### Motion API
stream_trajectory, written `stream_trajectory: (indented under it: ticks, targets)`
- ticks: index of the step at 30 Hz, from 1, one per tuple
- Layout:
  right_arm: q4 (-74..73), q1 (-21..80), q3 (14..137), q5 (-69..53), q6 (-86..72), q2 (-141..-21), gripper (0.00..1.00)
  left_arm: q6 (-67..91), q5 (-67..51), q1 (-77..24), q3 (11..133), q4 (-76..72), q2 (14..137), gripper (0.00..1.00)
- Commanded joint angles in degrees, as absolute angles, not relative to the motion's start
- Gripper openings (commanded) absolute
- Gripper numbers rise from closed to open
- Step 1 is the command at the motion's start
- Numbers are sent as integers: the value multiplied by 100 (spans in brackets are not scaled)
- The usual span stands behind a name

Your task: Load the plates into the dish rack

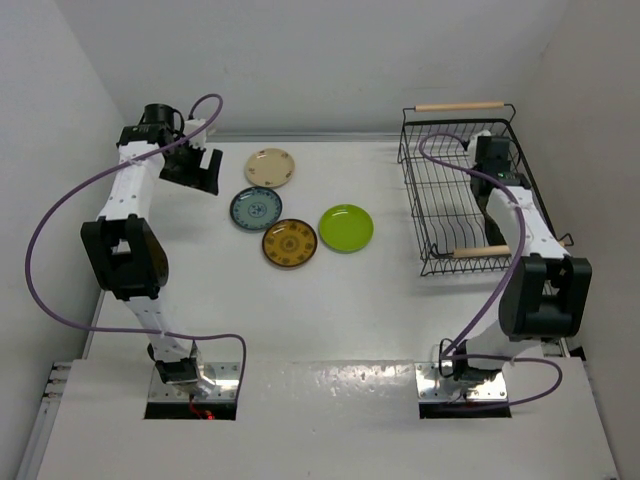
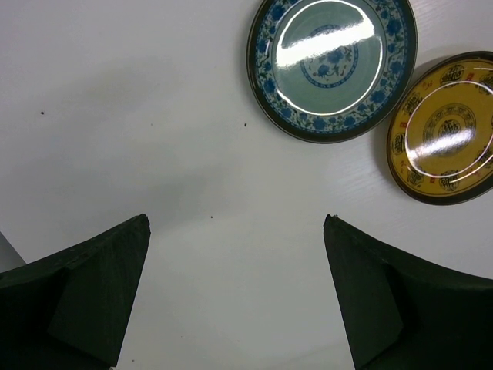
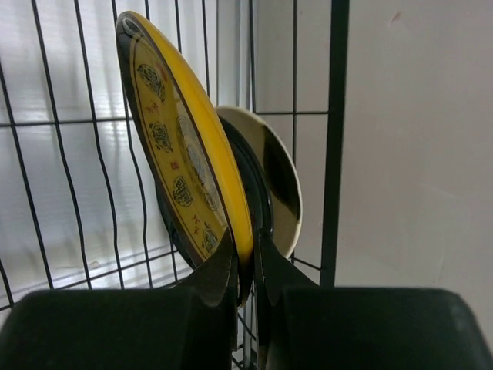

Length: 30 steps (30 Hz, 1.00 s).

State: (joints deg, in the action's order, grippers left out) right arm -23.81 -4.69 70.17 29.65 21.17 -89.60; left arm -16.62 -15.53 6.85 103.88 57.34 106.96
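Note:
The black plate stands below and back from my right gripper. My right gripper moves down next, draws slightly back, then releases the brown-and-yellow plate's rim beside it.
Four plates lie flat on the table: a beige one, a blue patterned one, a brown-and-yellow one and a lime green one. My left gripper hangs open over bare table, left of the blue plate. My right gripper is inside the dish rack, shut on the rim of a second brown-and-yellow plate held on edge. Close behind it stand a black plate and a cream plate with a dark patch.
The rack's black wires stand close around the held plate, with the white side wall just beyond. The rack sits at the table's far right corner. White walls enclose the table on the left, back and right.

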Motion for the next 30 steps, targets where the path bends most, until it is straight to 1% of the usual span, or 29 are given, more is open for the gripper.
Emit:
stream_trajectory:
  ticks: [1,9,17,21,22,23,24,25,26,28,30]
  targets:
    - [-2346,-562,7066,3208,1943,-9078,0,-1731,-1688,738,10397,5634,10635,99]
    - [-3076,-659,7093,3472,810,-9501,0,-1731,-1635,791,10345,5634,10635,99]
    - [-3313,-668,7014,3542,817,-9378,0,-1731,-1582,791,10345,5634,10635,99]
    - [-3629,-677,7180,3305,774,-9544,0,-1731,-1582,791,10345,5634,10635,99]
    - [-3708,-668,7259,3226,721,-9580,1,-1731,-1582,791,10345,5634,10635,99]
    - [-3822,-677,7295,3260,703,-9667,7,-1731,-1582,791,10345,5634,10635,99]
    - [-3849,-668,7338,3252,660,-9694,25,-1731,-1582,791,10345,5634,10635,99]
    - [-3876,-677,7391,3287,633,-9712,34,-1784,-1530,791,10345,5634,10635,99]
    - [-3919,-677,7444,3296,607,-9738,40,-1784,-1529,791,10345,5634,10583,99]
    - [-3981,-677,7593,3270,536,-9730,47,-1784,-1529,791,10345,5686,10582,99]
    - [-4034,-659,7759,3199,519,-9642,49,-1784,-1529,791,10345,5687,10582,99]
